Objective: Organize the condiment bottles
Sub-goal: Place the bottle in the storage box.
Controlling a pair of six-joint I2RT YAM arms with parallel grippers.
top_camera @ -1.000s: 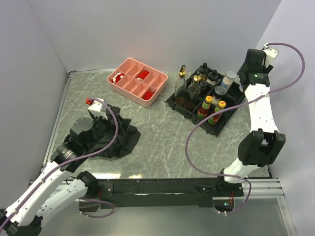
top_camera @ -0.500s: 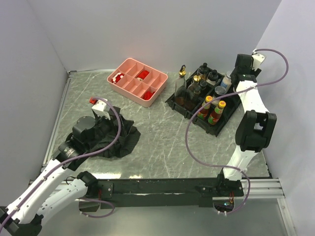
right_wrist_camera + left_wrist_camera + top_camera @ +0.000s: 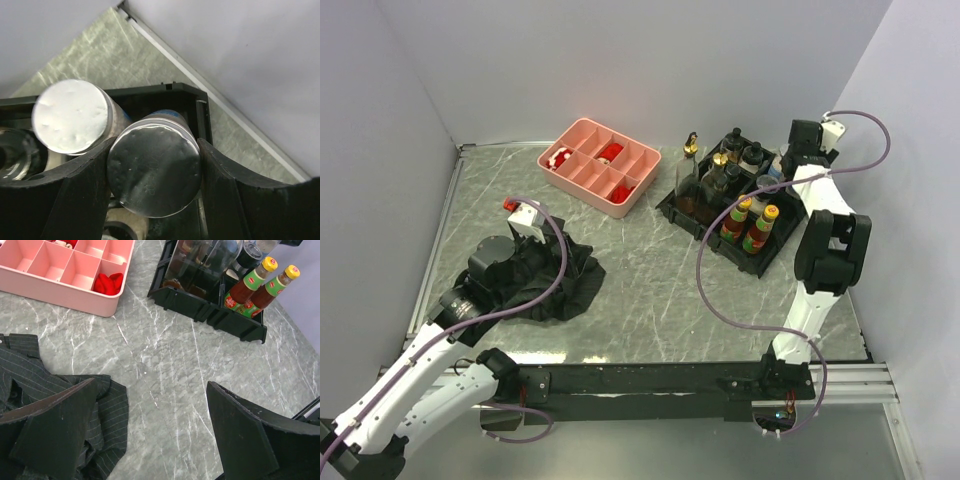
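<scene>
Space is open beside the pale shaker in the rack's corner section by the rack's sides. So I will move my right gripper down in there next and release the grey-lidded shaker.
The condiment bottles stand in a black rack at the back right. They include gold-spouted clear bottles, black-lidded jars and two yellow-capped sauce bottles, which also show in the left wrist view. My right gripper is over the rack's back right corner. In the right wrist view, my right gripper has both jaws pressed against the lid of a grey-lidded shaker. A second pale shaker stands beside it. My left gripper is open and empty above the table.
A black striped cloth lies under my left gripper's left finger. A pink compartment tray with red pieces sits at the back centre. Walls close in the table at the back and right, near the rack.
My right gripper has moved left and down onto the back right of the rack, carrying the grey-lidded shaker in its jaws. My left arm shifted slightly, then stayed still.
</scene>
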